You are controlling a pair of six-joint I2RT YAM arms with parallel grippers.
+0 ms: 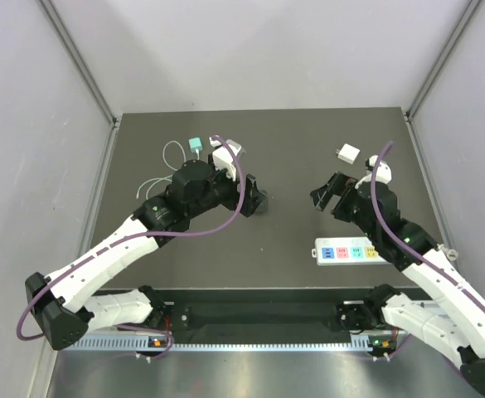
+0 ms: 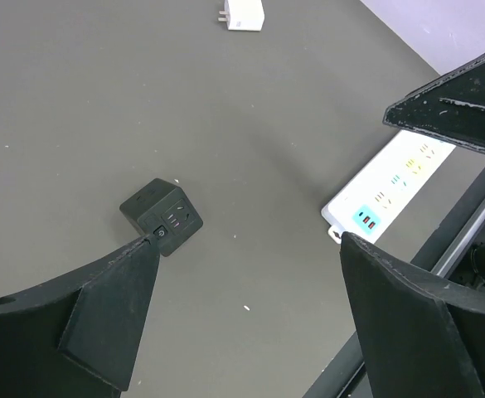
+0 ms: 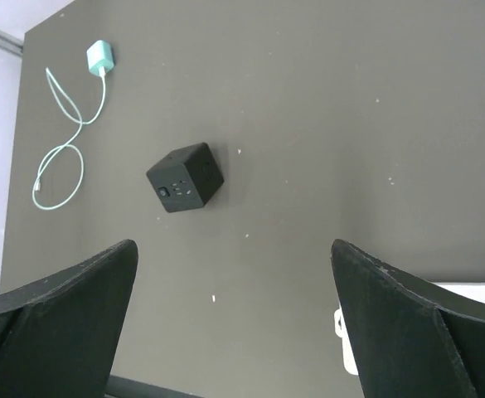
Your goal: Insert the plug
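My right gripper should move outward and down and close its open fingers around the white plug's body, because the plug is farther out on the tabletop.
A white plug lies at the back right of the dark table; it also shows in the left wrist view. A teal plug with a pale cable lies at the back left, and shows in the right wrist view. A black cube socket sits mid-table, also seen in the right wrist view. A white power strip lies front right. My left gripper is open and empty above the cube. My right gripper is open and empty, in front of the white plug.
The power strip shows at the right of the left wrist view, and its corner at the right wrist view's lower edge. Grey walls enclose the table on three sides. A black rail runs along the near edge.
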